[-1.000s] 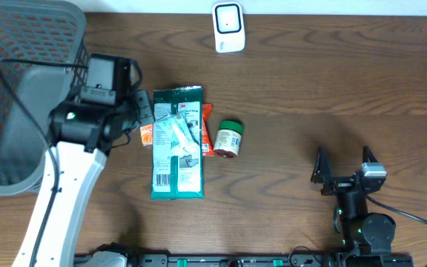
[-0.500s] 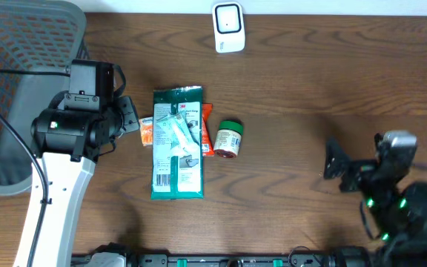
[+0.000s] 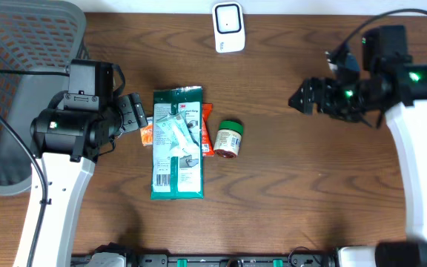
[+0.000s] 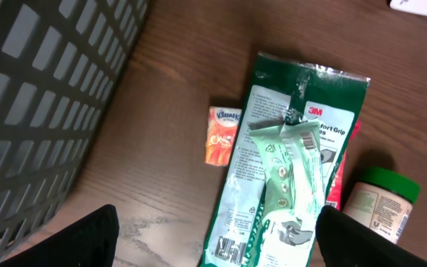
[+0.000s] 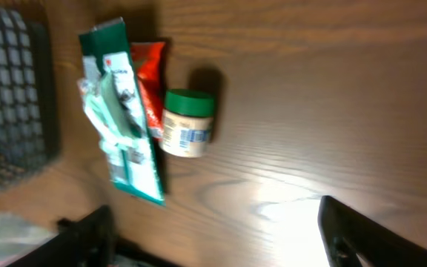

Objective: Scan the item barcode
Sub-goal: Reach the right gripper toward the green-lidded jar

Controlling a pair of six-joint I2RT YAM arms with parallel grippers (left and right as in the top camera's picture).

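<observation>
My right gripper swings left in the overhead view and comes down around the jar's green lid [image 3: 231, 126] [image 5: 190, 102] next, since the lid is clear of the red packet.
A green 3M package [image 3: 176, 144] lies flat mid-table, its barcode [image 4: 229, 249] showing at the near end in the left wrist view. An orange tissue pack [image 3: 147, 133] lies at its left. At its right are a red packet [image 3: 207, 133] and a green-lidded jar [image 3: 229, 139]. My left gripper [image 3: 133, 116] hovers open just left of the tissue pack and holds nothing; in its wrist view the gripper [image 4: 217, 245] spans the package's lower end. My right gripper [image 3: 306, 96] hangs open in the air right of the jar [image 5: 187, 122], empty, [image 5: 221, 237].
A small white device [image 3: 228, 27] stands at the table's far edge. A grey mesh basket [image 3: 21, 89] fills the left side, close behind the left arm. The left arm's cable drapes over the basket.
The left jaws have gone from shut to open and the arm has drawn back a little leftward. The right arm has risen from the front edge to the far right, facing the items.
</observation>
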